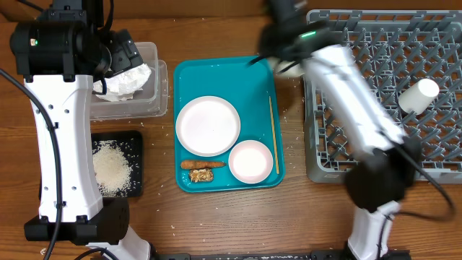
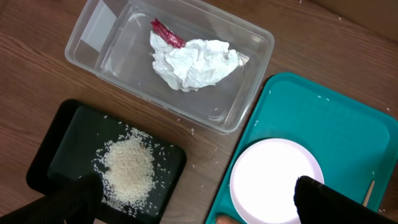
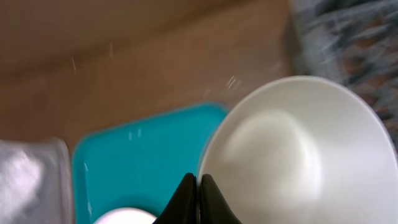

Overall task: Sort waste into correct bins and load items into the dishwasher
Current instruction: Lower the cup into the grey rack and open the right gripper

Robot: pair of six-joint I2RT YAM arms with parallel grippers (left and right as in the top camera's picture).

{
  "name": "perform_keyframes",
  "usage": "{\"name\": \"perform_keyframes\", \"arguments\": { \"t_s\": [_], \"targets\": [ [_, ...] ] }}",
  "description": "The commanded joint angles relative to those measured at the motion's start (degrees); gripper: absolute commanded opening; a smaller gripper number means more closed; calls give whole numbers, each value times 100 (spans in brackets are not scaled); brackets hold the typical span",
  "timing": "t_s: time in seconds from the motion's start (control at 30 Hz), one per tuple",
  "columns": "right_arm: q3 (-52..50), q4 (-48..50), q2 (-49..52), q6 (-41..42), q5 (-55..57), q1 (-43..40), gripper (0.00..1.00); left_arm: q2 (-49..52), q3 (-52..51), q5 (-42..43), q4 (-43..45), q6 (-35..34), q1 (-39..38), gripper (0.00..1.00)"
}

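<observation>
The grey rack's far wires are empty to the right of my right gripper in the overhead view, so it will next carry the small white bowl across, tilt it and let go.
My right gripper (image 3: 198, 180) is shut on the rim of a small white bowl (image 3: 298, 149), held above the teal tray's far right corner beside the grey rack (image 1: 433, 36). Overhead it is a blur, with the bowl (image 1: 289, 70) partly showing. A white cup (image 1: 420, 95) lies in the rack. On the teal tray (image 1: 256, 79) sit a flat plate (image 1: 208, 125), another bowl (image 1: 251, 160), a carrot-like stick (image 1: 196, 164) and a brown chunk (image 1: 202, 175). My left gripper (image 2: 196, 202) hangs open and empty above the clear tub.
The clear tub (image 2: 249, 93) holds a crumpled napkin (image 2: 196, 62) and a red wrapper (image 2: 166, 32). A thin wooden stick (image 1: 273, 133) lies along the teal tray's right side. Loose rice grains dot the wooden table around the trays.
</observation>
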Motion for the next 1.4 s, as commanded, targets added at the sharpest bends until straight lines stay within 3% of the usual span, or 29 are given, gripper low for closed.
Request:
{"name": "perform_keyframes", "arguments": {
  "t_s": [0.0,0.2,0.3,0.6,0.93,1.2,1.37],
  "targets": [
    [227,-153,-756,0,-879,-1036,4,44,-24,-79,-2,-2,-11,100],
    [35,-310,-721,-719,-4409,-3134,4,44,-24,-79,0,-2,-11,100],
    [-240,-116,-511,-1145,-5786,-3751,4,44,-24,-79,0,-2,-11,100],
    [-1049,1294,243,-1213,-7799,-4109,4,44,-24,-79,0,-2,-11,100],
    [-1058,1307,664,-719,-7053,-4118,4,44,-24,-79,0,-2,-11,100],
    [-1051,1292,660,-697,-6575,-4439,15,44,-24,-79,0,-2,-11,100],
    [-1051,1239,660,-697,-6457,-4706,17,44,-24,-79,0,-2,-11,100]
  ]
}}
